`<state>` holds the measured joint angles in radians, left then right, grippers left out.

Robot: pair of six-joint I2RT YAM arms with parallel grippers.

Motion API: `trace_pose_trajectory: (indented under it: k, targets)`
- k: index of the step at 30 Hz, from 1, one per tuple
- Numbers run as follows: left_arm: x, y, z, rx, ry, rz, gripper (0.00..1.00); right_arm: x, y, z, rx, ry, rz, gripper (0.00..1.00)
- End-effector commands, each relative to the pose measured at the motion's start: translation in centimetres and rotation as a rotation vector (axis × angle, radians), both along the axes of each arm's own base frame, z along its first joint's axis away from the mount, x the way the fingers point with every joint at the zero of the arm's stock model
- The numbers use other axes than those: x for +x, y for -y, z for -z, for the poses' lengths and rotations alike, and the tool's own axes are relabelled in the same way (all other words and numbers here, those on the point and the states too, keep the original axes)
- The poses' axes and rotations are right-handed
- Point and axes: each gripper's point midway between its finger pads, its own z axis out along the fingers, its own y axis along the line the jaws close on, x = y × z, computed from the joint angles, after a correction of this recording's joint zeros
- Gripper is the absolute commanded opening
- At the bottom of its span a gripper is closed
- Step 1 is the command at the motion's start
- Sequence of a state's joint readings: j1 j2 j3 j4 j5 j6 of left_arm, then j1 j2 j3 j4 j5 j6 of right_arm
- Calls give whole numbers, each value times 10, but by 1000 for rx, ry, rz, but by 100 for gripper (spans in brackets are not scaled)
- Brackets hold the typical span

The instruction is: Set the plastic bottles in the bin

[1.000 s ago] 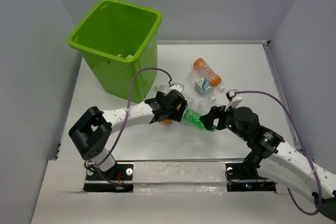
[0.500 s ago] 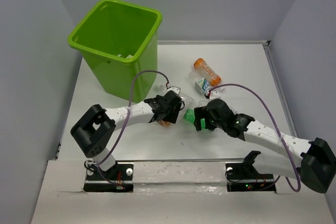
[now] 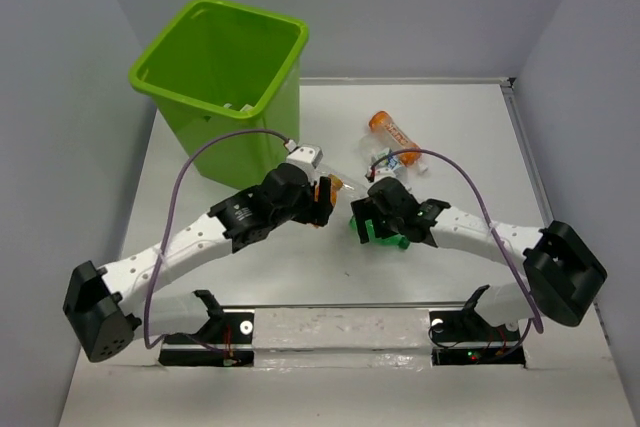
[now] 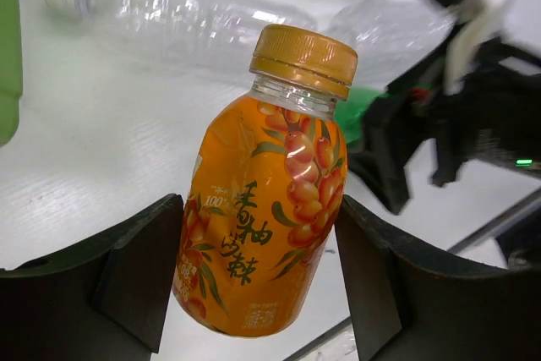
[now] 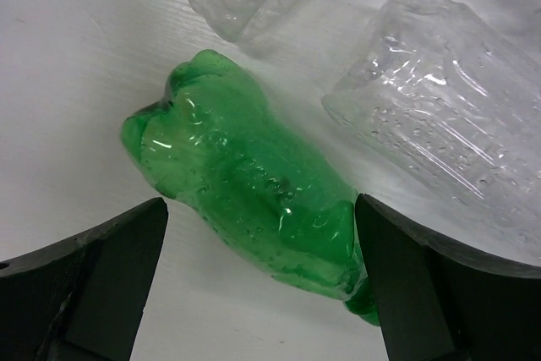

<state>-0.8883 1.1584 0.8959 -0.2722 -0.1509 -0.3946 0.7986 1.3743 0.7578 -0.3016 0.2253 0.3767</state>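
Note:
Next, my left gripper will climb outward over the bin's opening [image 3: 220,59] to release the orange juice bottle [image 3: 325,189] inside, since the bin's tall rim stands higher than the held bottle.
The lime-green bin [image 3: 220,77] stands at the back left of the table. My left gripper [image 3: 318,199] is shut on an orange juice bottle [image 3: 325,189] with a gold cap and holds it above the table; in the left wrist view the bottle [image 4: 270,166] sits between both fingers [image 4: 139,268]. My right gripper [image 3: 372,225] is open and straddles a crushed green bottle [image 3: 395,240] lying on the table. In the right wrist view the green bottle [image 5: 245,175] touches the right finger [image 5: 406,276], with a gap at the left one.
Another orange bottle [image 3: 393,132] and a small labelled bottle [image 3: 385,160] lie behind my right gripper. Clear crushed bottles [image 5: 439,99] lie beside the green one, and a long clear bottle [image 4: 169,19] lies past the held one.
My left gripper has lifted the orange bottle almost straight up off the table. My right gripper has moved left and come down over the green bottle.

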Motion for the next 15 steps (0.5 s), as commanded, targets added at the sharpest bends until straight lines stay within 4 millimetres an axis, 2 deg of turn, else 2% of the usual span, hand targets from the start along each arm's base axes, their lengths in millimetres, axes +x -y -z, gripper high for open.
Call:
trace_pose_trajectory:
  k: [1,3,4,5,6,7,8,9,10,11,12,14,15]
  targets:
    - [-2,4,-107,-206,153,19,41,2,-18,-2,68,-12,-36,93]
    - [1,-1,-142,-256,221,-1,41,-3,-17,4,71,-31,-32,89]
    - [3,-7,-173,-299,283,-25,41,-6,-16,9,75,-44,-28,88]
    - [6,-8,-192,-333,332,-34,41,-8,-15,11,75,-49,-26,80]
    - [8,-12,-209,-357,372,-47,41,-10,-14,12,78,-53,-22,80]
    - [13,-15,-222,-359,414,-63,41,-11,-14,11,89,-54,-19,71]
    - [18,-23,-252,-393,467,-92,41,-14,-12,12,91,-57,-17,68]
    - [23,-29,-266,-394,496,-117,42,-16,-11,11,98,-57,-15,63]
    - [32,-39,-290,-393,547,-168,42,-19,-14,4,125,-46,-20,53]
    - [38,-46,-299,-392,569,-201,42,-22,-16,0,140,-42,-30,49]
    - [53,-64,-309,-386,601,-274,42,-25,-15,-1,153,-42,-30,44]
    - [72,-82,-331,-409,647,-339,42,-36,-22,-8,189,-46,-52,44]
    - [88,-105,-335,-397,670,-422,41,-39,-22,-18,214,-21,-50,42]
